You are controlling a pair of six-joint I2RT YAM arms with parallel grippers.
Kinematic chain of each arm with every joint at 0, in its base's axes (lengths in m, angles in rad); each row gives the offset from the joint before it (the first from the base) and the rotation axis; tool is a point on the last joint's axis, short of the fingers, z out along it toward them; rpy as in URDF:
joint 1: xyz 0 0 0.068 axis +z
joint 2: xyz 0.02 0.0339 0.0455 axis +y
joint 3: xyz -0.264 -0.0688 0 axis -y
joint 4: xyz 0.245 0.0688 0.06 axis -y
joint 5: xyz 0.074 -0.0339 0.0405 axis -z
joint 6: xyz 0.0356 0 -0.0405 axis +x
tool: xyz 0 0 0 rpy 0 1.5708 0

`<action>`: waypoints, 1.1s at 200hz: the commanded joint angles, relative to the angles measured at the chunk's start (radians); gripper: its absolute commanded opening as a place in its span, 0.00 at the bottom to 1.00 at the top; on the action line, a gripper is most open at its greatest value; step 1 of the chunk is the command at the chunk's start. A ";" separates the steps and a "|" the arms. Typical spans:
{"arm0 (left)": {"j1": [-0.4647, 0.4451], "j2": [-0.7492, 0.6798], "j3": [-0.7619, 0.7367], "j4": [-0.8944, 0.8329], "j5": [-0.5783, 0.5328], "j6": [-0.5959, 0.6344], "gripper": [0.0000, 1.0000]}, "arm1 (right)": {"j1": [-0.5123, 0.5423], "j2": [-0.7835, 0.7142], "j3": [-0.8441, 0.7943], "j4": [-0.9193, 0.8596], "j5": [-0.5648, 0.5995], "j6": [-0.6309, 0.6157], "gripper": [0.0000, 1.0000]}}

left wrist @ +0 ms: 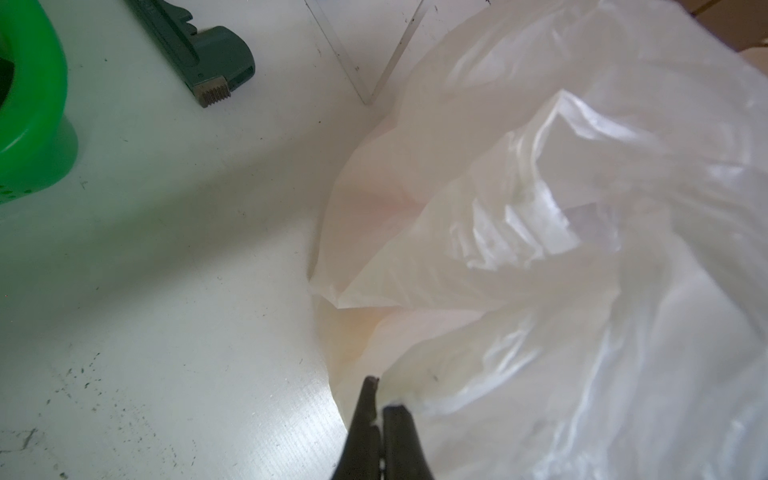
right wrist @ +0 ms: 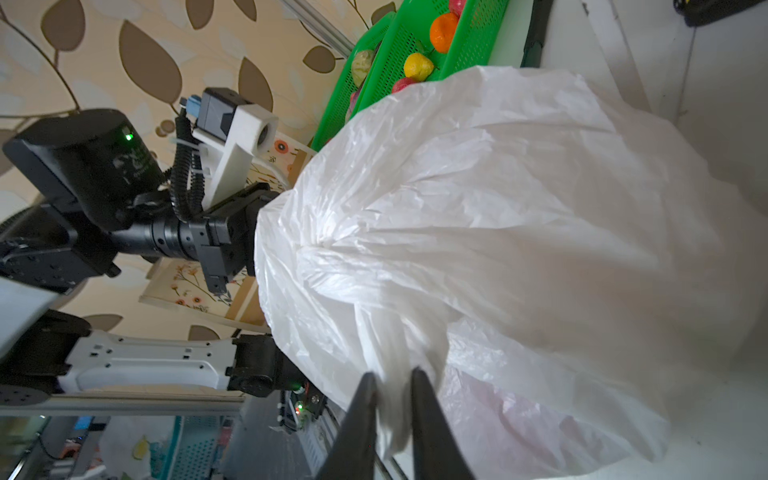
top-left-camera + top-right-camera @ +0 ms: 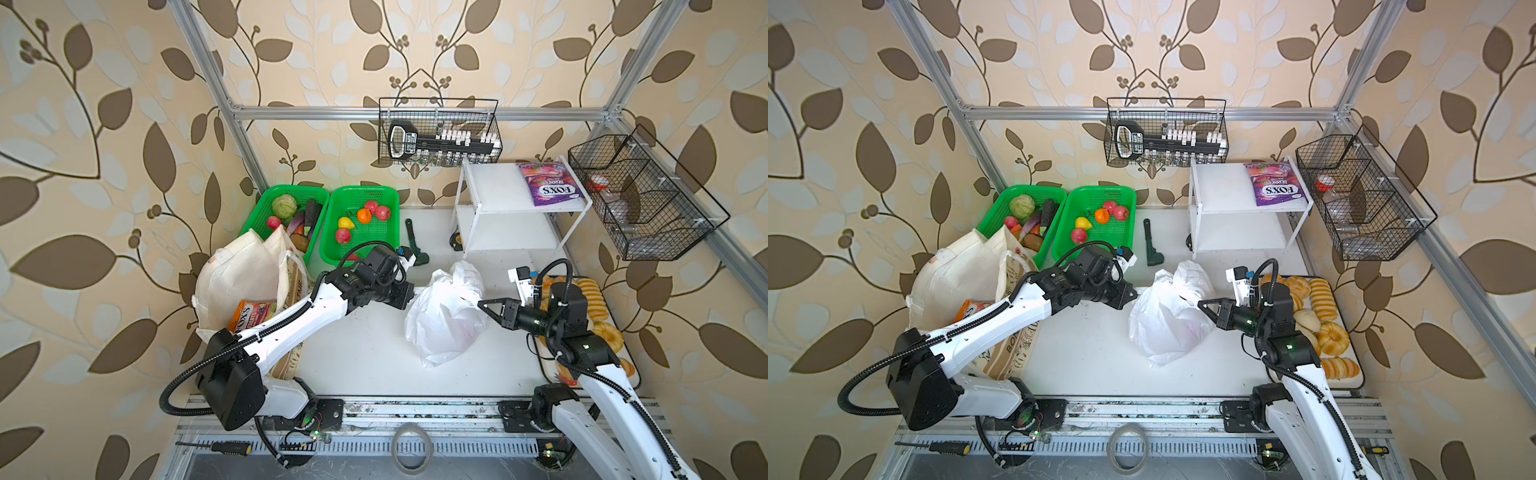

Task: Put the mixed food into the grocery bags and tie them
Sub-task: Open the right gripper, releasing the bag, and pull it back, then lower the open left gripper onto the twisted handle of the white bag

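Observation:
I should next move my left gripper from the bag (image 3: 444, 324) toward the cream cloth tote and let go of the handle, because there is bare tabletop between my gripper and the tote.
The white plastic bag (image 3: 444, 324) (image 3: 1167, 328) stands bunched at the table's middle, and something faintly pink shows through its film. My left gripper (image 3: 413, 291) (image 1: 382, 395) is shut on the bag's left edge. My right gripper (image 3: 480, 305) (image 2: 392, 374) is shut on a twisted strip of the bag (image 2: 498, 208) at its right side. The cream cloth tote (image 3: 237, 278) (image 3: 955, 270) stands at the left with an orange FOX'S pouch (image 3: 249, 313) in its mouth. An orange (image 3: 363, 216), a yellow pear (image 3: 345, 223) and red apples lie in a green basket (image 3: 361, 190). A purple packet (image 3: 548, 185) lies on the white shelf (image 3: 494, 187).
A second green basket (image 3: 291, 189) holds vegetables. A dark green wrench (image 3: 415, 245) (image 1: 195, 50) lies behind the bag. A tray of bread (image 3: 598, 299) sits under the right arm. Black wire baskets (image 3: 440, 133) hang on the frame at the back and right.

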 commanded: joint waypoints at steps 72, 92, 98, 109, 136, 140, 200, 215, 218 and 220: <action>0.003 -0.074 0.012 -0.088 -0.289 0.006 0.00 | -0.028 -0.084 0.185 -0.231 0.271 -0.089 0.00; 0.008 -0.096 -0.009 -0.104 -0.336 0.003 0.00 | -0.053 -0.074 0.171 -0.294 0.408 -0.099 0.00; 0.009 -0.101 -0.018 -0.108 -0.347 0.000 0.00 | -0.064 -0.069 0.159 -0.299 0.425 -0.097 0.00; 0.011 -0.109 -0.033 -0.119 -0.364 0.000 0.00 | -0.080 -0.057 0.130 -0.293 0.441 -0.081 0.00; 0.015 -0.119 -0.077 -0.144 -0.406 -0.013 0.00 | -0.092 -0.019 0.054 -0.253 0.450 -0.047 0.00; 0.014 -0.120 -0.083 -0.146 -0.410 -0.014 0.00 | -0.091 -0.015 0.044 -0.245 0.451 -0.042 0.00; 0.019 -0.177 -0.142 -0.108 -0.382 -0.036 0.00 | -0.096 -0.009 0.023 -0.246 0.580 -0.047 0.00; 0.019 -0.210 -0.163 -0.080 -0.361 -0.029 0.00 | -0.101 -0.007 0.037 -0.250 0.587 -0.065 0.00; 0.019 -0.217 -0.167 -0.076 -0.361 -0.027 0.00 | -0.102 -0.007 0.044 -0.253 0.589 -0.068 0.00; 0.019 -0.221 -0.168 -0.073 -0.360 -0.027 0.00 | -0.103 -0.006 0.047 -0.254 0.591 -0.073 0.00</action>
